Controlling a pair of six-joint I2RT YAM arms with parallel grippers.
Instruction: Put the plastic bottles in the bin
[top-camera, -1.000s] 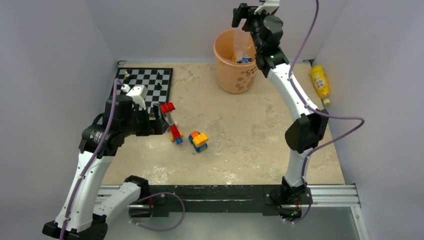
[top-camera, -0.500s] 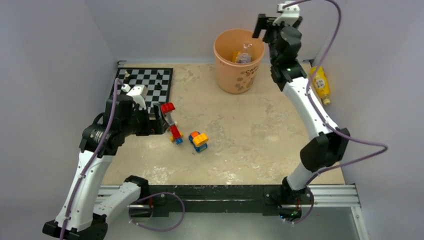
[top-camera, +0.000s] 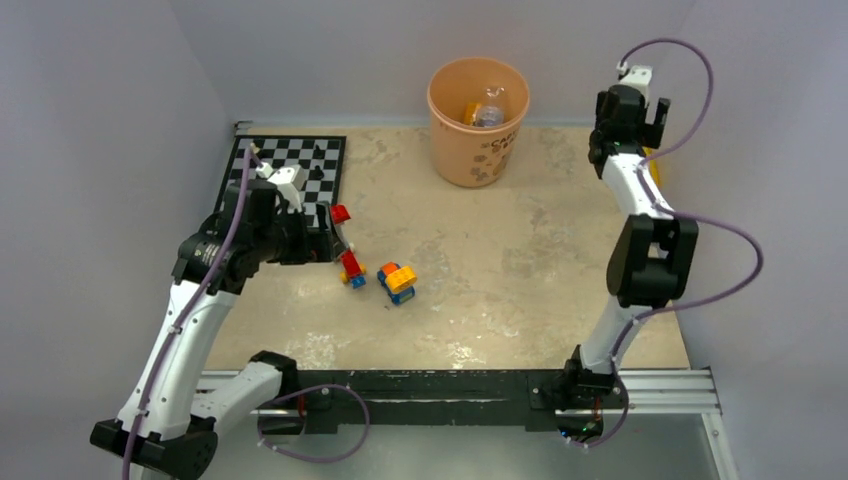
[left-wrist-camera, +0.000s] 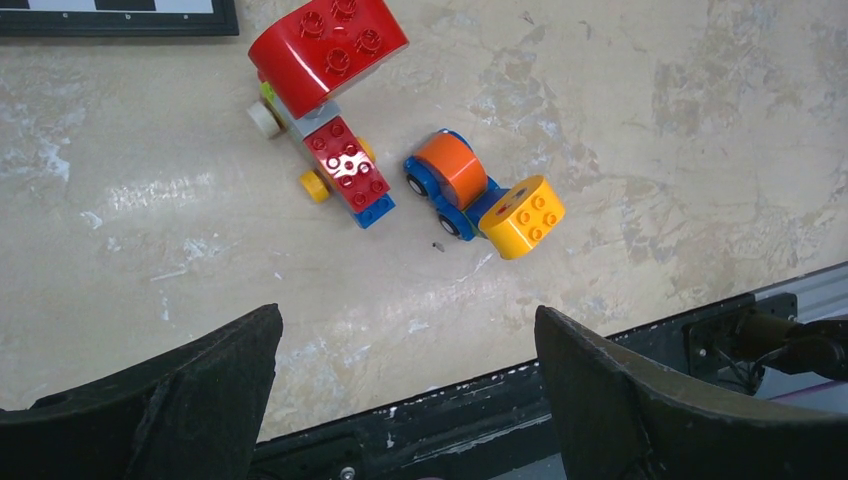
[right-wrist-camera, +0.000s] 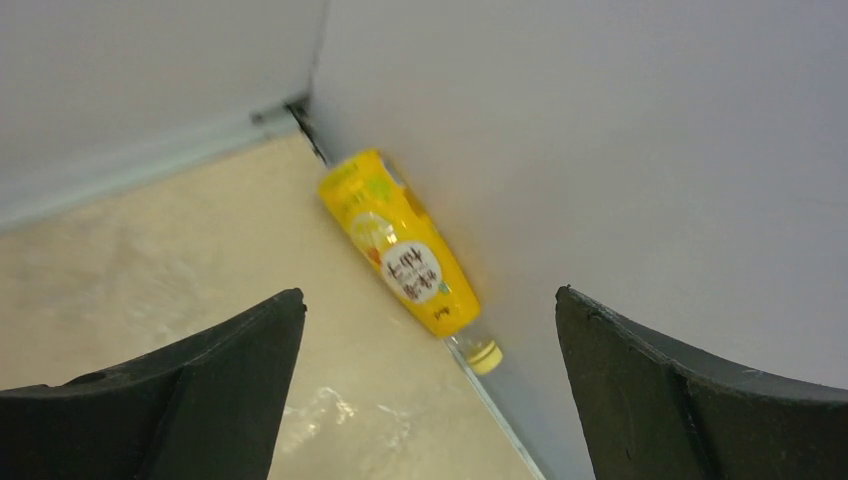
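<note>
My right gripper is above the yellow bottle, which is close against the wall. It should go down with its open fingers on both sides of the yellow bottle's labelled middle (top-camera: 652, 164) (right-wrist-camera: 402, 254).
The peach-orange bin (top-camera: 478, 152) stands at the back centre. A clear plastic bottle (top-camera: 488, 112) lies inside it beside something orange. A yellow plastic bottle (right-wrist-camera: 400, 250) with a yellow cap lies on the table against the right wall, near the back corner. In the top view my right arm hides most of it. My right gripper (top-camera: 630, 112) is open and empty. It hovers above the yellow bottle, which shows between its fingers in the right wrist view (right-wrist-camera: 430, 295). My left gripper (top-camera: 325, 240) (left-wrist-camera: 408, 312) is open and empty over the left of the table.
A chessboard (top-camera: 290, 165) with a few pieces lies at the back left. Two toy brick vehicles, a red one (top-camera: 345, 255) (left-wrist-camera: 330, 80) and an orange-blue one (top-camera: 398, 282) (left-wrist-camera: 480, 195), sit near my left gripper. Grey walls close in the back and both sides.
My right arm has swung from above the bin to the back right corner, over the yellow bottle. The clear bottle now lies in the bin. My left arm has shifted slightly.
</note>
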